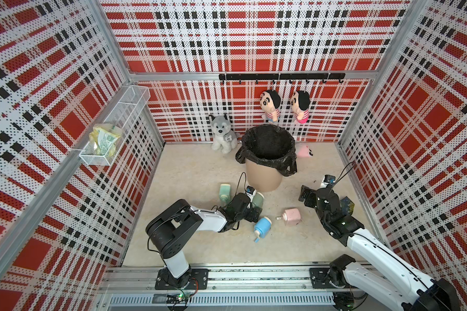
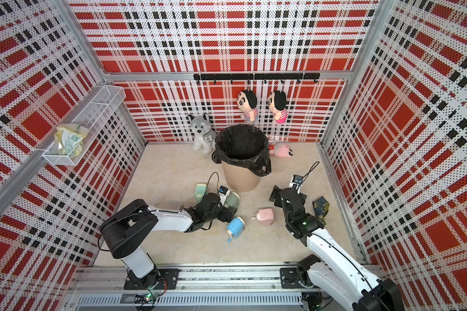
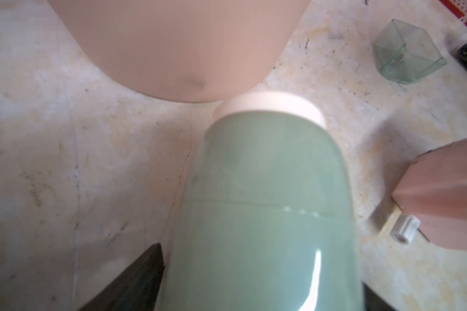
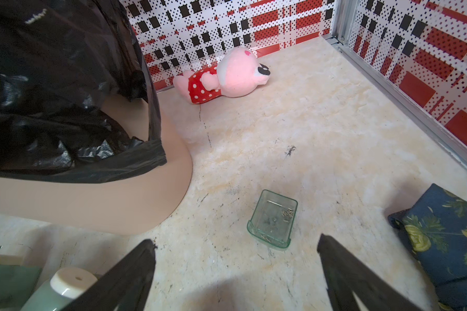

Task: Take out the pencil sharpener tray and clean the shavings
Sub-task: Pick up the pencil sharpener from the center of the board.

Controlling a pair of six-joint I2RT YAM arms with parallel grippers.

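My left gripper will stay low where it is and close its fingers onto the sage-green body (image 1: 257, 200) (image 3: 264, 254), because the sharpener is already between them.
A sage-green pencil sharpener (image 3: 262, 204) with a cream cap lies on its side by the foot of the bin, and shows in both top views (image 1: 258, 199) (image 2: 232, 200). My left gripper (image 3: 262, 269) straddles its body, open, with a thin strip of floor showing between one finger (image 3: 146, 272) and the sharpener. The clear green tray (image 4: 272, 219) stands apart on the floor with a few flecks of shavings inside; the left wrist view shows it too (image 3: 407, 51). Just short of the tray, my right gripper (image 4: 236, 241) hangs open and empty.
A tan bin (image 1: 266, 161) with a black liner stands mid-floor. A pale green sharpener (image 1: 223, 192), a blue one (image 1: 262, 227) and a pink one (image 1: 291, 217) lie around. A dark floral cloth (image 4: 448, 242) sits near the right wall. Plush toys (image 4: 227, 75) (image 1: 223, 133) rest along the back.
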